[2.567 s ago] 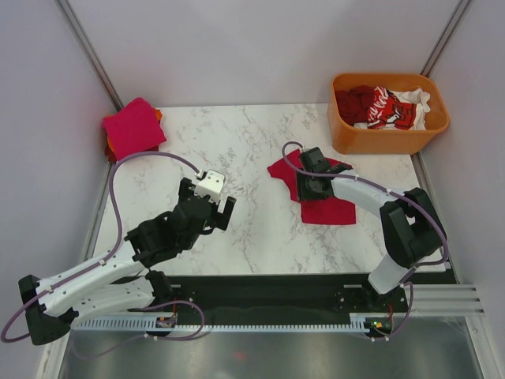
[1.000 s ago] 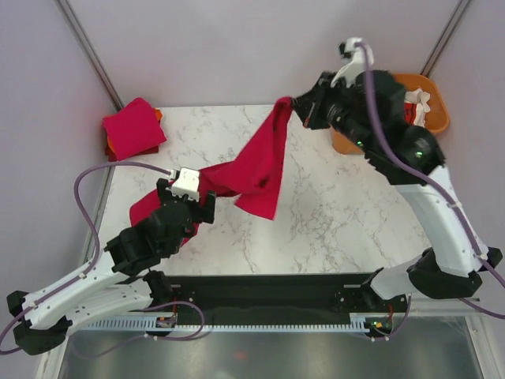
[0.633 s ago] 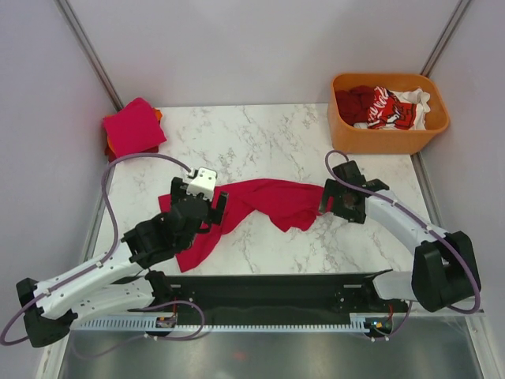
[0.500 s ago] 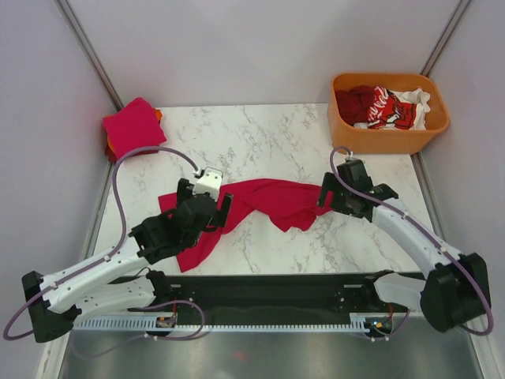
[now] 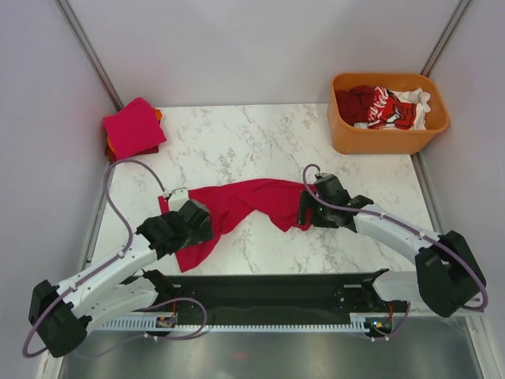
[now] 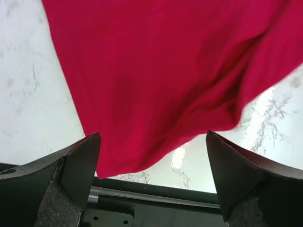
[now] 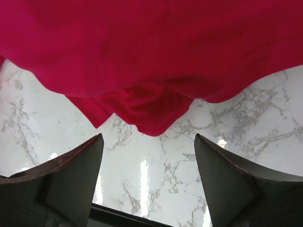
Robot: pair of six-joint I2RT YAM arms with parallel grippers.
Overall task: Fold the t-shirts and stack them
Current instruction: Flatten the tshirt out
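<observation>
My left gripper should go down next onto the crimson t-shirt's near edge (image 5: 197,256) (image 6: 150,158) by the base bar, because that edge still lies below its open, empty fingers.
A crimson t-shirt (image 5: 237,207) lies crumpled and stretched left to right on the marble table (image 5: 260,142). My left gripper (image 5: 192,219) hovers over its left part, open and empty. In the left wrist view the shirt (image 6: 156,71) fills the top, with its lower edge between my open left gripper (image 6: 152,142). My right gripper (image 5: 306,208) is at the shirt's right end, open and empty. In the right wrist view a bunched fold of the shirt (image 7: 147,109) lies just ahead of my open right gripper (image 7: 147,142).
A stack of folded shirts (image 5: 132,126), pink-red on top with orange beneath, sits at the back left corner. An orange tub (image 5: 347,130) at the back right holds dark red, white and red printed shirts (image 5: 384,106). The black base rail (image 5: 268,288) runs along the near edge.
The shirt was lifted by the right arm, then laid across the table. Since half a second ago the right gripper has moved left and nearer, and the left gripper nearer and lower.
</observation>
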